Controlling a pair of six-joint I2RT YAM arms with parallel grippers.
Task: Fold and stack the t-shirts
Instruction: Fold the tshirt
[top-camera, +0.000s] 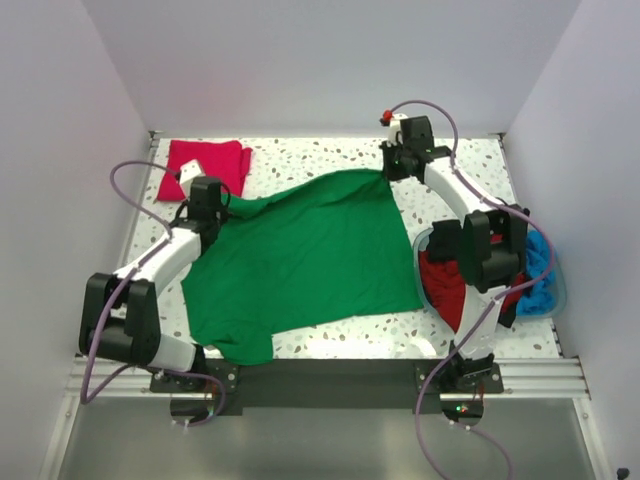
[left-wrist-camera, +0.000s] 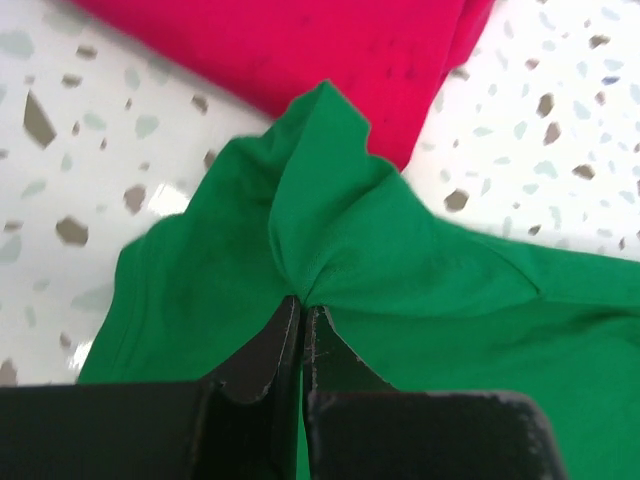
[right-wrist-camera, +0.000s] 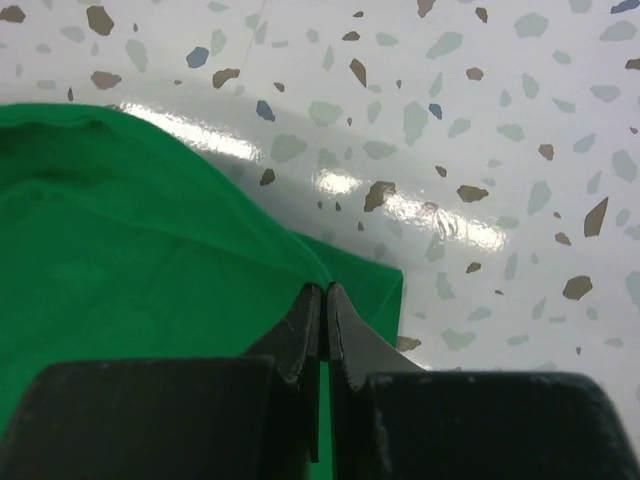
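Observation:
My left gripper is pinching the cloth and should draw it back over the green t-shirt's body (top-camera: 246, 246). Then it should release the cloth there.
A bright green t-shirt (top-camera: 300, 265) lies spread over the middle of the speckled table. Its far left corner is pinched in my left gripper (top-camera: 207, 205), which is shut on the cloth (left-wrist-camera: 330, 230); a bunched fold rises from the fingertips (left-wrist-camera: 302, 305). At the far right corner my right gripper (top-camera: 392, 165) is likewise shut on the green hem (right-wrist-camera: 180, 250), with the cloth caught between the jaws (right-wrist-camera: 325, 292). A folded pinkish crimson t-shirt (top-camera: 205, 165) rests at the back left; it also shows just beyond the green fold (left-wrist-camera: 300, 50) in the left wrist view.
A light-blue round basket (top-camera: 553, 300) at the right edge holds dark red (top-camera: 445, 285) and blue (top-camera: 540, 270) shirts, partly hidden behind my right arm. White walls close in the table on three sides. The near rail runs along the front edge.

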